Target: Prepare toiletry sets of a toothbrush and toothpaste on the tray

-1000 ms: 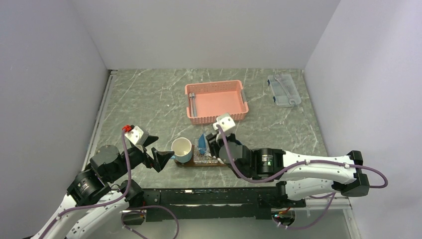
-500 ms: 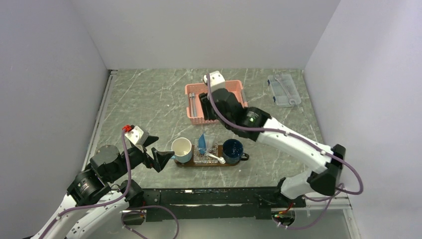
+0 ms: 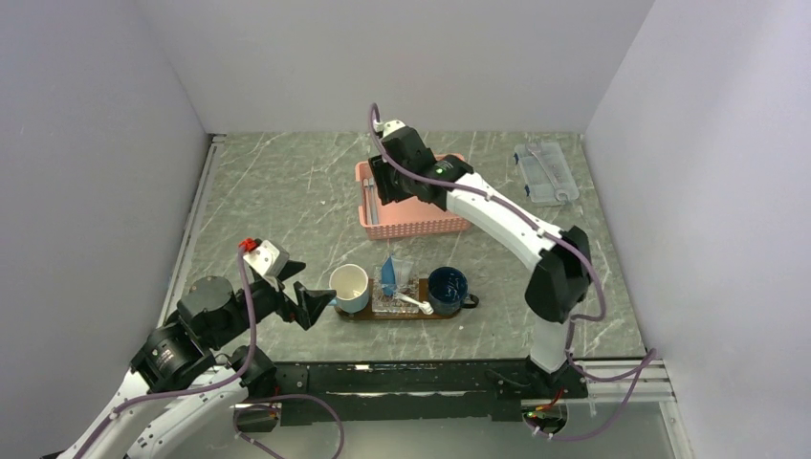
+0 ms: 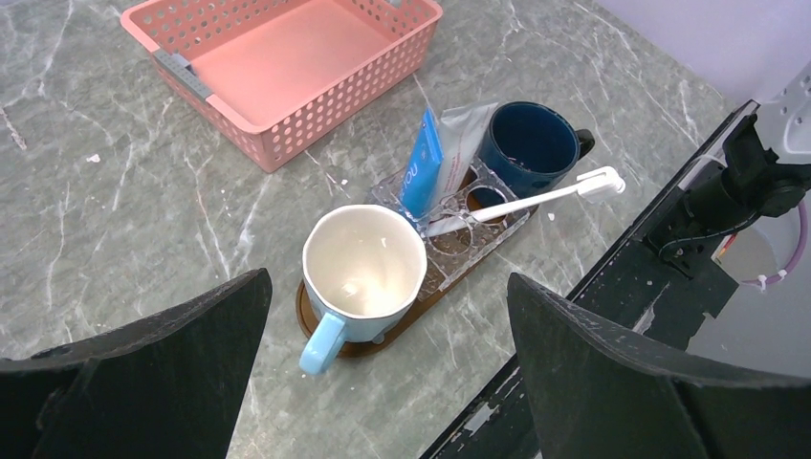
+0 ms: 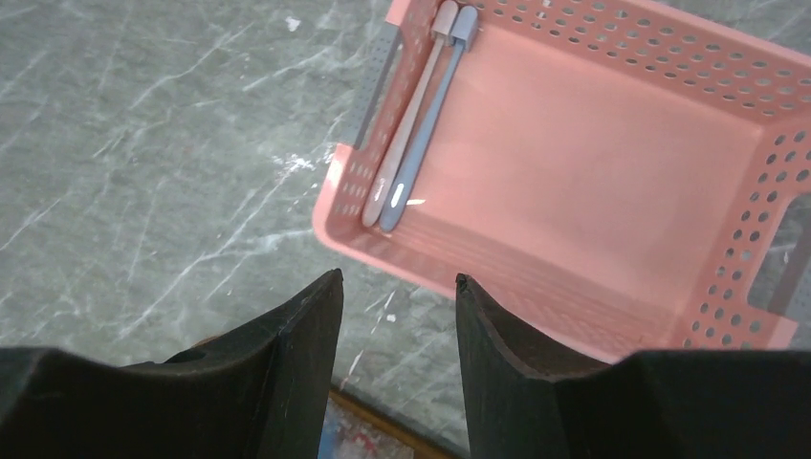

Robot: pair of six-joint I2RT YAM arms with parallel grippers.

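Note:
Next, my right gripper moves down onto the grey-blue toothbrush's handle (image 3: 374, 207) (image 5: 411, 166), which lies below in the pink basket, its inner side facing clear basket bottom.
The dark brown tray (image 3: 368, 315) lies near the front edge. It carries a white mug with a light blue handle (image 3: 350, 286), a clear holder (image 3: 397, 300) with the blue toothpaste (image 3: 387, 275) standing in it, a white toothbrush (image 3: 414, 303) and a navy mug (image 3: 447, 289). My left gripper (image 3: 312, 305) is open and empty just left of the tray; in its wrist view (image 4: 387, 279) the white mug (image 4: 363, 263), toothpaste (image 4: 421, 177) and toothbrush (image 4: 536, 196) show. My right gripper (image 3: 381, 187) is open and empty above the pink basket's left end (image 5: 398, 276).
The pink basket (image 3: 430, 196) holds two toothbrushes, beige (image 5: 406, 124) and grey-blue (image 5: 430, 115), along its left wall. A clear plastic box (image 3: 547, 172) lies at the back right. The black front rail (image 4: 669, 220) runs close in front of the tray.
My right arm has swung from the tray to the back, over the pink basket. The navy mug and white toothbrush now show on the tray. The left arm has not moved.

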